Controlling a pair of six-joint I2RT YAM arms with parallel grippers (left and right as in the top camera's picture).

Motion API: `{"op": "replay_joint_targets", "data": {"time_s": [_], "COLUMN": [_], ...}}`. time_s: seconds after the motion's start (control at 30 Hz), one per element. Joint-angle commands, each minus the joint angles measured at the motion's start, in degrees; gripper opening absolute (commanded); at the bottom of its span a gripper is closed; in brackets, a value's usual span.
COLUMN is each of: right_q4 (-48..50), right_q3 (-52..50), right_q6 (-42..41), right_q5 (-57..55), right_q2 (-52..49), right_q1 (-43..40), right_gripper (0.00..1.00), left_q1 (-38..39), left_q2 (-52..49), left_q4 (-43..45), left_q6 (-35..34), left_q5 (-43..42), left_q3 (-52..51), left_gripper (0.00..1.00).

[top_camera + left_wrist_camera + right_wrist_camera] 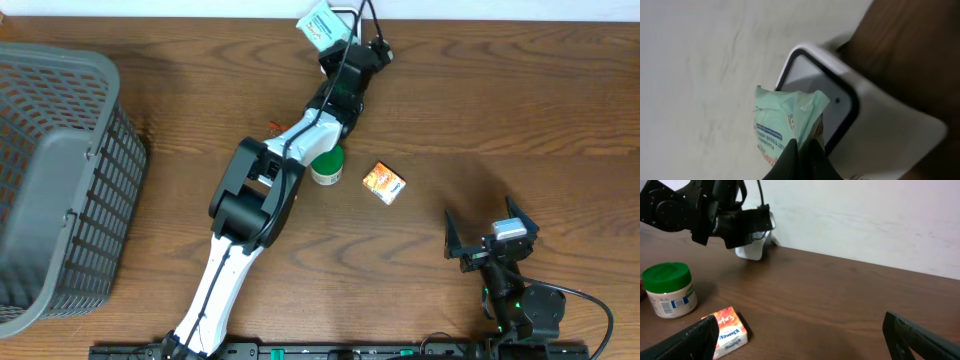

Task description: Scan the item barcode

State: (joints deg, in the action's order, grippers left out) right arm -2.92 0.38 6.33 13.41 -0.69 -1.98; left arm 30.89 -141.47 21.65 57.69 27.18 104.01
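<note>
My left gripper will keep the packet (320,25) at the scanner a little longer next, since the job is to scan its barcode and the packet is right by the scanner's window.
My left gripper (335,45) is stretched to the table's far edge, shut on a pale green tissue packet (320,25). In the left wrist view the black fingertips (790,155) pinch the packet's (785,120) lower edge, and the packet is held up right in front of the black-rimmed window of a white scanner (850,107). The right wrist view shows that scanner (752,250) as a white shape against the wall, partly behind the left arm. No barcode can be made out. My right gripper (485,228) rests near the front right, open, with nothing between its fingers (920,340).
A grey mesh basket (60,180) fills the left side. A green-lidded jar (327,167) stands mid-table beside the left arm. A small orange box (384,183) lies just right of it, near my right gripper's left finger (695,340).
</note>
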Motion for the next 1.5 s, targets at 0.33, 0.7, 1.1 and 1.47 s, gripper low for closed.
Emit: {"op": "replay_joint_targets", "data": {"time_s": [0.33,0.7,1.1,1.47], "right_q4": [-0.3,-0.3,-0.3,-0.3], "right_q3": [-0.1,-0.1,-0.1,-0.1], "right_q6": [0.2,0.2,0.2,0.2], "right_q5": [0.0,0.0,0.0,0.0], "right_q2": [0.3,0.3,0.3,0.3], "right_q1": [0.6,0.6,0.6,0.6], "right_gripper": [0.99,0.99,0.99,0.99], "left_q1": [0.3,-0.1,-0.8,-0.9], "left_q2": [-3.9,-4.9,-4.9,-5.1], "left_q4": [5.8,10.1,14.6,11.7], "left_q6": [12.6,16.8,19.9,19.9], "left_q5": [-1.7,-0.6,1.1,-1.3], "left_q3": [1.9,1.9,3.3,3.3], "left_gripper": [0.07,0.07,0.07,0.07]}}
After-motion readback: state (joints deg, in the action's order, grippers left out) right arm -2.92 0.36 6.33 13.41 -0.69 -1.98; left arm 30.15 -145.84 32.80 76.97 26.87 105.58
